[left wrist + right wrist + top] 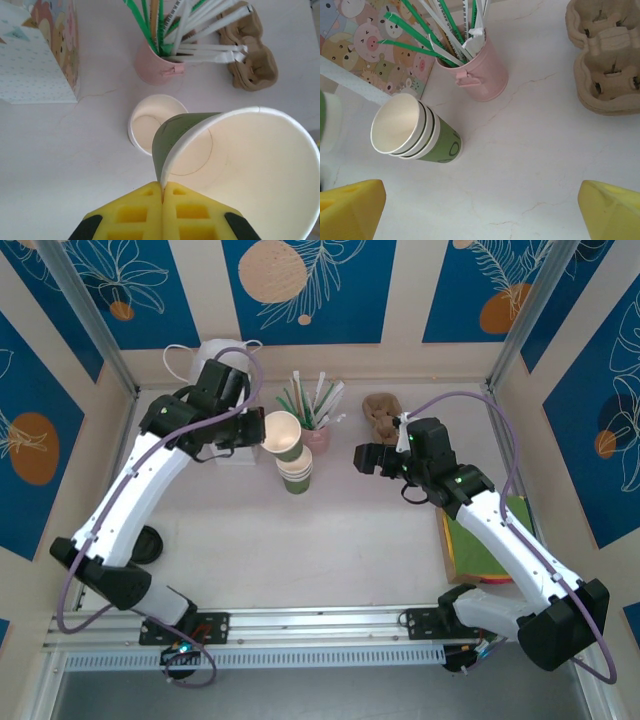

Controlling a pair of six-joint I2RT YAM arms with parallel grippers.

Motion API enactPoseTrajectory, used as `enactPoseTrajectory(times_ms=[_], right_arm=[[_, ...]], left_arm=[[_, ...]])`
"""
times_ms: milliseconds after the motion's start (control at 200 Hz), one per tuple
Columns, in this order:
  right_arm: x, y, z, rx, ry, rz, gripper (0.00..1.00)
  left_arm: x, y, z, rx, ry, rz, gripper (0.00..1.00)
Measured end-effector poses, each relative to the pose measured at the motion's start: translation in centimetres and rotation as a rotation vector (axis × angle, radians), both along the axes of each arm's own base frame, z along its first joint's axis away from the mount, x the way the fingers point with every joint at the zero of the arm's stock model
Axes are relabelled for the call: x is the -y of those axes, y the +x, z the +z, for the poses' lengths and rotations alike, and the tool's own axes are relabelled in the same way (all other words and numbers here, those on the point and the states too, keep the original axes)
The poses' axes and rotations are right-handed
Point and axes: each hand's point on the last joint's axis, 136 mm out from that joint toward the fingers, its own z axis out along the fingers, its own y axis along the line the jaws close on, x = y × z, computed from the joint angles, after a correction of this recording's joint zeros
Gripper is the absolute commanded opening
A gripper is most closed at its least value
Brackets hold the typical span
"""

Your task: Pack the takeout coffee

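Before releasing the green cup's rim, I need to draw my left gripper back past the stack (296, 472) and bring the cup there down onto the bare table.
My left gripper (163, 187) is shut on the rim of a lidless green paper cup (240, 155) with a cream inside. It holds the cup tilted in the air above a stack of like cups (155, 122). From above, the held cup (283, 432) hangs just behind the stack (296, 472), at the left gripper (258, 432). My right gripper (362, 457) hovers to the right of the stack, open. Between its yellow fingers (350, 205) there is bare table, and the stack (415, 132) stands ahead to the left. The takeout coffee is out of view.
A pink cup of straws (317, 435) stands behind the stack, with a brown cardboard cup carrier (381, 412) to its right. A white bag with handles (205, 355) stands at the back left. Green and orange sheets (490, 540) lie at the right edge. A dark round thing (150, 543) lies by the left arm.
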Motion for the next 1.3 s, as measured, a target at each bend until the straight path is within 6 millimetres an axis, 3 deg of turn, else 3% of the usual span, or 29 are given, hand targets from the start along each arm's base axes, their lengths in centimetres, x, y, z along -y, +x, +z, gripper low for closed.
enactPoseTrajectory(times_ms=[155,345,550,1015,1300], right_arm=[[-0.3,-0.2,0.0,-0.002,0.003,0.008,0.99],[-0.8,-0.5,-0.1,-0.008,0.012,0.019,0.99],[-0.7,-1.1,0.0,-0.004,0.017,0.02,0.99],[-0.3,-1.7,0.3,0.007,0.028,0.015,0.99],[-0.3,-1.7,0.3,0.006,0.027,0.015,0.99]], left_arm=[[0.6,-2.7,-1.8,-0.031,0.024,-0.036,0.0],[2.2,-5.6,-6.8,-0.116,0.079,-0.09,0.0],[3.0,-7.4,-12.2,-0.185,0.103,-0.101,0.0],[4.9,-7.9,-18.4,-0.229,0.124,-0.114,0.0],[5.4,-7.7,-20.1,-0.244,0.14,-0.119,0.01]])
